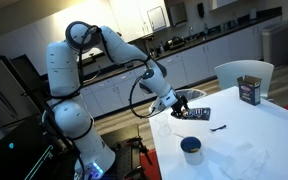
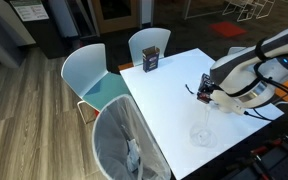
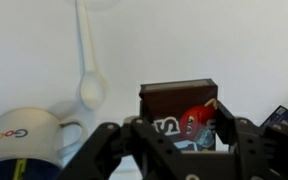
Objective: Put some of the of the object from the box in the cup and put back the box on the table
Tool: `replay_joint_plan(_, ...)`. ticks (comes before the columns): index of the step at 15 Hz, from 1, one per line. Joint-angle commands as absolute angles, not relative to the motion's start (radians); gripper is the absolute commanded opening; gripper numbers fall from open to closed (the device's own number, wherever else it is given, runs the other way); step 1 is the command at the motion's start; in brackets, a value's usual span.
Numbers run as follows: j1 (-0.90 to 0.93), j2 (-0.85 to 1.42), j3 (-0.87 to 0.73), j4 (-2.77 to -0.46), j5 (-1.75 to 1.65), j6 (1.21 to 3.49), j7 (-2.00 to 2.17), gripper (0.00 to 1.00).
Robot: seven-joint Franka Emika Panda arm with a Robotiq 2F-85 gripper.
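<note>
The box (image 1: 198, 113) goes outward and down onto the tabletop next, where the white surface is empty, as my gripper turns from its slant toward upright.
My gripper (image 3: 179, 135) is shut on the box (image 3: 179, 108), a small dark brown box with pale lettering and a red candy figure on its face. In both exterior views the gripper (image 1: 189, 108) (image 2: 206, 92) holds the box (image 1: 198, 113) low over the white table (image 1: 264, 140) (image 2: 174, 85). The cup (image 1: 191, 149) stands on the table in front of the box, pale outside with a dark blue inside. In the wrist view the cup (image 3: 24, 135) is at lower left, pale with coloured letters, apart from the gripper.
A white spoon (image 3: 88, 88) lies on the table beside the cup. A tall dark blue box with an open top (image 1: 249, 90) (image 2: 152, 61) stands at the table's far end. A small dark item (image 1: 219, 127) lies near the box. Chairs (image 2: 94, 80) and a bin (image 2: 124, 145) stand beside the table.
</note>
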State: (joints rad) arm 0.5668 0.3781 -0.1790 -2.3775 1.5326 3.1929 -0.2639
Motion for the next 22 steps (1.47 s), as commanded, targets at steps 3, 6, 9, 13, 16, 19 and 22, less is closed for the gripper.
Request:
replay_joint_plan(3, 0.577, 0.564, -0.197, -2.217, 1.304, 3.147, -0.109, 0.37)
replay_joint_plan(6, 0.62, 0.654, -0.26, -2.154, 1.133, 3.051, 0.049, 0.37)
replay_joint_plan(9, 0.701, 0.719, -0.352, -2.097, 0.988, 2.948, 0.206, 0.37)
replay_joint_plan(13, 0.689, 0.716, -0.343, -2.073, 0.759, 2.914, 0.398, 0.37)
replay_joint_plan(16, 0.681, 0.707, -0.335, -2.068, 0.599, 2.898, 0.53, 0.86)
replay_joint_plan(19, 0.648, 0.675, -0.312, -2.09, 0.489, 2.924, 0.622, 1.0)
replay_joint_plan(22, 0.629, 0.622, -0.311, -2.133, 0.405, 2.964, 0.699, 1.0)
